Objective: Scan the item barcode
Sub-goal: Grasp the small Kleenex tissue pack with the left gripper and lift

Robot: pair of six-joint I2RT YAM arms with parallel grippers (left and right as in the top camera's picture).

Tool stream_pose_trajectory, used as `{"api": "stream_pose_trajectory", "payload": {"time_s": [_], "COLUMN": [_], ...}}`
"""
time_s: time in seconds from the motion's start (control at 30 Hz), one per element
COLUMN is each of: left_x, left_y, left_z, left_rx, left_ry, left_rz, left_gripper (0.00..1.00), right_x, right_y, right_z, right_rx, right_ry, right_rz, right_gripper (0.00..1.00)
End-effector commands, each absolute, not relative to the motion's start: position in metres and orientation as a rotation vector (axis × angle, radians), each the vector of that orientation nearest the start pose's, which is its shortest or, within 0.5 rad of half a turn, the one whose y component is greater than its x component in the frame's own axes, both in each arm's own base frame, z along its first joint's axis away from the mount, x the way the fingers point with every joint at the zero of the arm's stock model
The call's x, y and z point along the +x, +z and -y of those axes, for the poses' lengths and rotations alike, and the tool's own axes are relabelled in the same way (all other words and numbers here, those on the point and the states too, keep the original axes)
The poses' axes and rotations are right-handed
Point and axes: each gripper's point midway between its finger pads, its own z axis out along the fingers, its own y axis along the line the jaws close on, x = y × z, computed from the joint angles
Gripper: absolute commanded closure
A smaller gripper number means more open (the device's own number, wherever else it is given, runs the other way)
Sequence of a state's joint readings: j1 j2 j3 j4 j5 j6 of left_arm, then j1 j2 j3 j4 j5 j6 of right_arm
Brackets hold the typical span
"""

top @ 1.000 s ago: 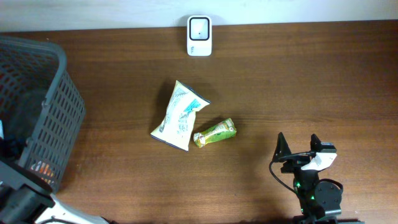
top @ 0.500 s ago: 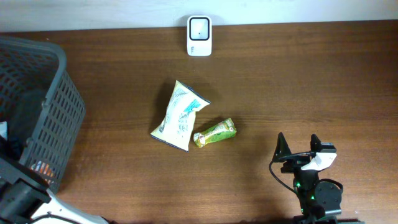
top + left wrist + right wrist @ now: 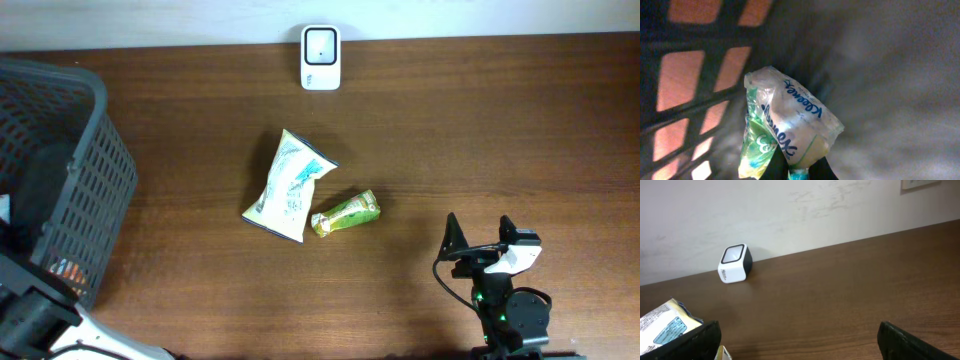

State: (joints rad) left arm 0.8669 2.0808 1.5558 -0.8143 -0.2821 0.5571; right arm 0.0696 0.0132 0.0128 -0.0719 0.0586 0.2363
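My left gripper rises over the basket's rim next, then lowers to release, since bare tabletop by the snack bag lies to its right in the overhead view.
In the left wrist view my left gripper (image 3: pixel 797 171) is shut on a clear Kleenex tissue pack (image 3: pixel 790 127) with blue lettering and green print. It holds the pack inside the dark grey basket (image 3: pixel 690 75). The white barcode scanner (image 3: pixel 321 44) stands at the table's far edge and also shows in the right wrist view, scanner (image 3: pixel 734 263). My right gripper (image 3: pixel 479 226) rests near the front right, open, with nothing between its fingers (image 3: pixel 695 340).
A white and blue snack bag (image 3: pixel 288 186) and a small green packet (image 3: pixel 346 213) lie mid-table. The grey mesh basket (image 3: pixel 90 180) fills the left side, with my left arm (image 3: pixel 30 320) reaching into it from the front left corner.
In the overhead view the left arm at the basket has shifted only slightly. The items on the table and the right arm have not moved.
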Motion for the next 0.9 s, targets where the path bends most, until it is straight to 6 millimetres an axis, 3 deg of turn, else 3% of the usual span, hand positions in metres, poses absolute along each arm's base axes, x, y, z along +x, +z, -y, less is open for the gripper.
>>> {"api": "stream_pose_trajectory", "payload": {"time_s": [0.0,0.1,0.13,0.17,0.2,0.3,0.47,0.53,0.6,0.67,0.73,0.87], "left_x": [0.297,0.331,0.342,0.348,0.358,0.367,0.378,0.383,0.388,0.395,0.404,0.417], "left_y": [0.077,0.135,0.164,0.183,0.217,0.272,0.346,0.364,0.375,0.364,0.339,0.286], "left_z": [-0.34,-0.323,-0.314,-0.308,-0.296,-0.271,-0.216,-0.192,-0.164,-0.119,-0.08,-0.02], "left_rx": [-0.399,-0.299,-0.257,-0.238,-0.197,-0.13,-0.038,-0.014,-0.028,-0.017,0.091,0.332], "left_ry": [0.433,0.423,0.436,0.458,0.504,0.566,0.583,0.555,0.474,0.325,0.241,0.167], "left_rz": [-2.904,-2.74,-2.667,-2.62,-2.535,-2.392,-2.176,-2.115,-2.076,-2.112,-2.181,-2.294], "left_gripper": [1.0,1.0,1.0,1.0,1.0,1.0,1.0,1.0,1.0,1.0,1.0,1.0], "right_x": [0.246,0.246,0.246,0.246,0.246,0.246,0.246,0.246,0.246,0.246,0.246,0.246], "right_y": [0.154,0.154,0.154,0.154,0.154,0.154,0.154,0.154,0.154,0.154,0.154,0.154], "right_z": [-0.006,-0.006,-0.006,-0.006,-0.006,-0.006,-0.006,-0.006,-0.006,-0.006,-0.006,-0.006], "right_rx": [0.191,0.191,0.191,0.191,0.191,0.191,0.191,0.191,0.191,0.191,0.191,0.191], "right_ry": [0.188,0.188,0.188,0.188,0.188,0.188,0.188,0.188,0.188,0.188,0.188,0.188], "right_rz": [-1.648,-1.648,-1.648,-1.648,-1.648,-1.648,-1.648,-1.648,-1.648,-1.648,-1.648,-1.648], "right_gripper": [0.01,0.01,0.01,0.01,0.01,0.01,0.01,0.01,0.01,0.01,0.01,0.02]}}
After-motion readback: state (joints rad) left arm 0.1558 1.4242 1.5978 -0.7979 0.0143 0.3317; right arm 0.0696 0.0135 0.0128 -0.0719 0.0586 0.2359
